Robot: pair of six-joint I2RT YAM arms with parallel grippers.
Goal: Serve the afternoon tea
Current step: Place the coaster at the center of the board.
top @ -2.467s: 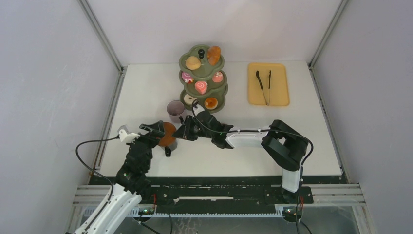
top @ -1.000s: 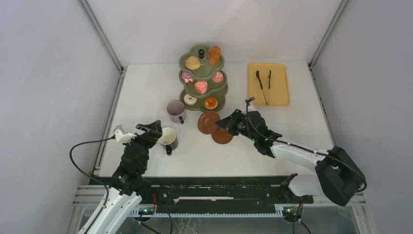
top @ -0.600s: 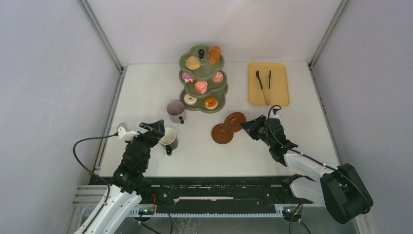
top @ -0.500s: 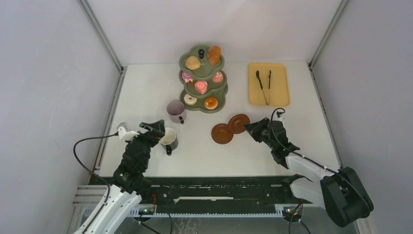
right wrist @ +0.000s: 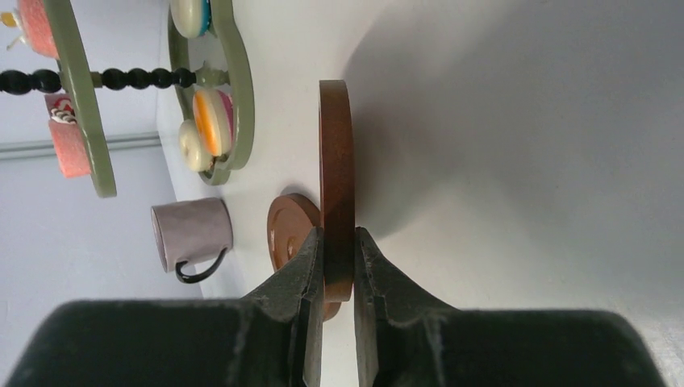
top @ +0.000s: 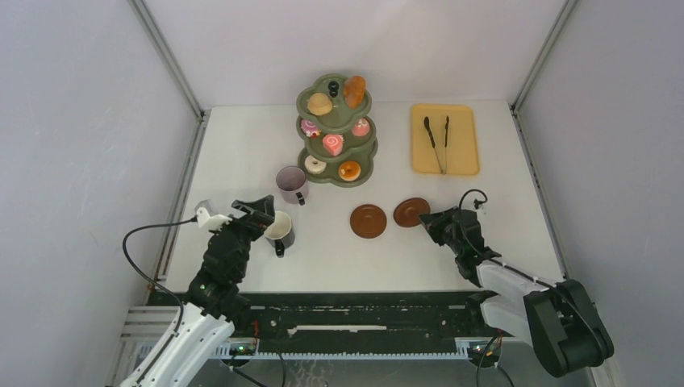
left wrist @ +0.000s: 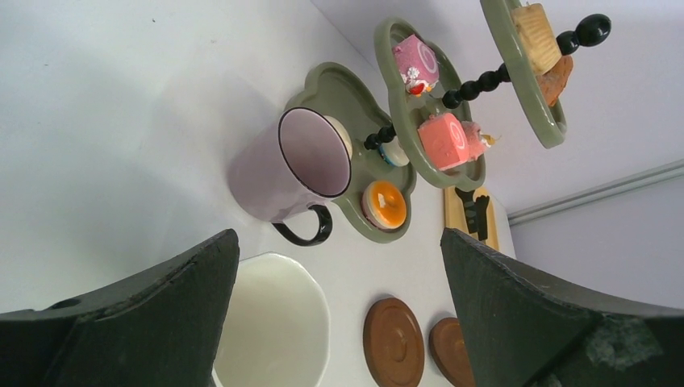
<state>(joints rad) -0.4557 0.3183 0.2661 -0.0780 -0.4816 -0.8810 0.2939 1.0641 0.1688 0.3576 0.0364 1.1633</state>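
Note:
My right gripper moves down a little toward the white table beside the flat saucer next, then opens.
The olive three-tier stand holds buns on top, pink swirl cakes in the middle and donuts at the bottom. A mauve cup stands at its left foot. A dark cup with a white inside sits just right of my open left gripper; in the left wrist view this cup lies low between the spread fingers. One brown saucer lies flat on the table. My right gripper is shut on the rim of a second saucer, seen edge-on low over the table.
An orange-yellow tray with black tongs sits at the back right. The cage walls and posts enclose the white table. The mauve cup and the stand rise beyond my left fingers.
My right gripper has carried its saucer rightward, away from the stand, to a spot right of the lying saucer. The left arm has barely moved beside the dark cup.

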